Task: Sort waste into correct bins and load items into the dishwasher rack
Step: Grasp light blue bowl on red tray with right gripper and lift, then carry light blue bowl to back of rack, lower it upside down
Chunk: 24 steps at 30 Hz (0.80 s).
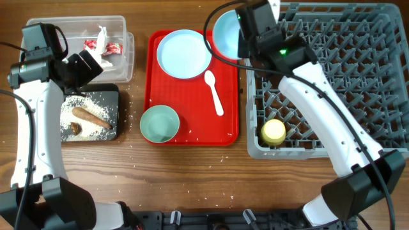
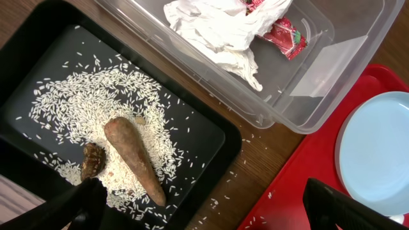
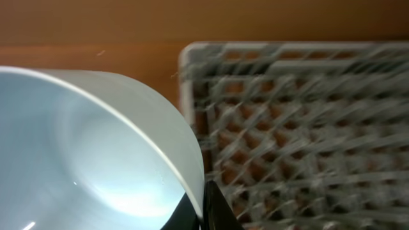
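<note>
My right gripper carries the pale blue bowl outward and down, turning, onto the rack's far row next. It then releases the bowl's rim, as that rack part stands empty.
My right gripper is shut on the rim of the pale blue bowl and holds it tilted at the left edge of the grey dishwasher rack. A yellow cup sits in the rack's front left corner. My left gripper is open and empty above the bins. The clear tub holds the tissue and wrapper scraps. The black tray holds rice, the carrot-shaped stick and the brown lump.
A red serving tray lies in the middle with the pale blue plate, the white spoon and the mint-green bowl. Loose rice grains lie on the wood between the black tray and the red tray.
</note>
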Tool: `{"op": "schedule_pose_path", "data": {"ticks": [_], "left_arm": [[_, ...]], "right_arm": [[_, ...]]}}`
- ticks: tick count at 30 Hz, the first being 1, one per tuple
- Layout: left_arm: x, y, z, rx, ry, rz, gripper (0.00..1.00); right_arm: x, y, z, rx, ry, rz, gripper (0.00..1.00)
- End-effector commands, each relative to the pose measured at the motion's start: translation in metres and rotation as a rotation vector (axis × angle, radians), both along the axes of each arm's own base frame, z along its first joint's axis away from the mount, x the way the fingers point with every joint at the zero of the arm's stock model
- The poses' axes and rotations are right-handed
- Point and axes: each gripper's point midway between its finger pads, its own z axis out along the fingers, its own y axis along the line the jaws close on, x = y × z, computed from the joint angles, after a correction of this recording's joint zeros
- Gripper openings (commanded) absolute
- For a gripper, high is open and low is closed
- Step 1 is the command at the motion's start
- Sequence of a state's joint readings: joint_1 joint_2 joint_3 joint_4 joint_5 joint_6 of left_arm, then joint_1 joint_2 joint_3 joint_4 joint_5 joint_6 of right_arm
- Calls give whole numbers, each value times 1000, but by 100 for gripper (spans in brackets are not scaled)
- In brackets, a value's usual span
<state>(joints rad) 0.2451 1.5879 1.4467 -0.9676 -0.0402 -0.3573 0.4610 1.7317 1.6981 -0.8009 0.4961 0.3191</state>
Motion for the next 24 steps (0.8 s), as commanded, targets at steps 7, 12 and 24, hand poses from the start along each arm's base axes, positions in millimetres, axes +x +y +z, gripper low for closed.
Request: {"op": "schedule_pose_path", "data": {"ticks": [7,12,24], "left_arm": [[3,3,1,5,-4,8,100],[3,3,1,5,-4,8,100],[3,3,1,5,-3,9,100]], "right_arm": [[22,-24,33,-347,-48,222,4],[30,-42,39,-182,-113,59,4],[56,-116,61,-212,-86,-128,4]]}}
